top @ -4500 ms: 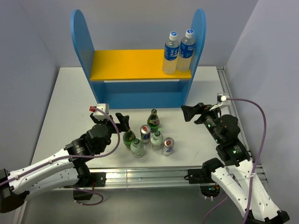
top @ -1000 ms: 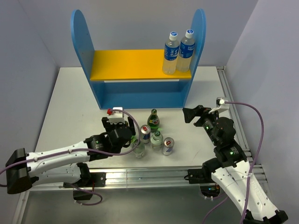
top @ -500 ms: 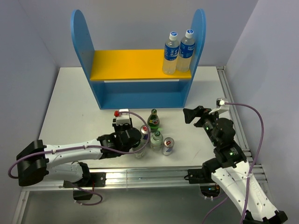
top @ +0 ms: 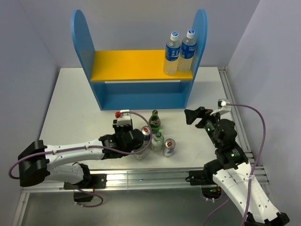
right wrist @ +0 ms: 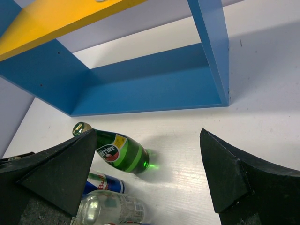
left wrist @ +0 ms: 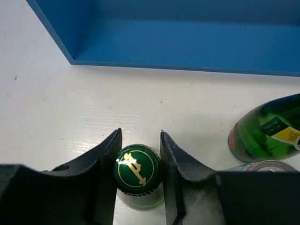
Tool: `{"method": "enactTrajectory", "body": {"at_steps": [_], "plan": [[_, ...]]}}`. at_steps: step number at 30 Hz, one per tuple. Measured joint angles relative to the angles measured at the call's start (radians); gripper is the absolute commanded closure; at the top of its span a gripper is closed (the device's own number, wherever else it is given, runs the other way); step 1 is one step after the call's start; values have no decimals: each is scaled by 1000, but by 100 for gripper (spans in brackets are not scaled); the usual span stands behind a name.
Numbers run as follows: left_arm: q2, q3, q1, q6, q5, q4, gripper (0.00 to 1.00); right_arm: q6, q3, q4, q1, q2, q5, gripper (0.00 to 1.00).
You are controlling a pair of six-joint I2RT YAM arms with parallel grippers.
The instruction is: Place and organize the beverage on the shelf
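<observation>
My left gripper rises next, carries the bottle with the gold-printed cap outward and releases it on the yellow board's empty end [top: 105, 65], which lies above and outward of the gripper.
My left gripper [left wrist: 140, 138] is shut on the green gold-printed cap of a dark green glass bottle [left wrist: 137, 170], which stands upright on the table. From above, the gripper [top: 133, 139] covers that bottle. A second dark green bottle [top: 154, 121] stands further back, also in the left wrist view [left wrist: 268, 129] and the right wrist view [right wrist: 120, 151]. Two cans [top: 146, 134] [top: 169, 147] and two short clear bottles [top: 157, 141] [top: 139, 152] cluster beside it. The blue shelf [top: 141, 94] with its yellow board [top: 131, 65] stands behind. My right gripper [top: 192, 115] [right wrist: 148, 136] hangs open with nothing in it, right of the cluster.
Two taller clear bottles with blue caps [top: 172, 54] [top: 187, 51] stand at the right end of the yellow board. The shelf's lower level [right wrist: 154, 89] holds nothing. A metal rail [top: 141, 176] runs along the table's near edge.
My left arm slid right to the drinks and its jaws closed on the green bottle's cap. The right arm has moved down slightly.
</observation>
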Motion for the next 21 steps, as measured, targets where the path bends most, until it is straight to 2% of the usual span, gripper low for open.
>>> {"method": "enactTrajectory", "body": {"at_steps": [7, 14, 21], "plan": [[-6, 80, -2, 61, 3, -69, 100, 2, 0, 0, 0, 0, 2, 3], [-54, 192, 11, 256, 35, -3, 100, 3, 0, 0, 0, 0, 3, 3], [-50, 375, 113, 452, 102, 40, 100, 2, 0, 1, 0, 0, 4, 3]]}}
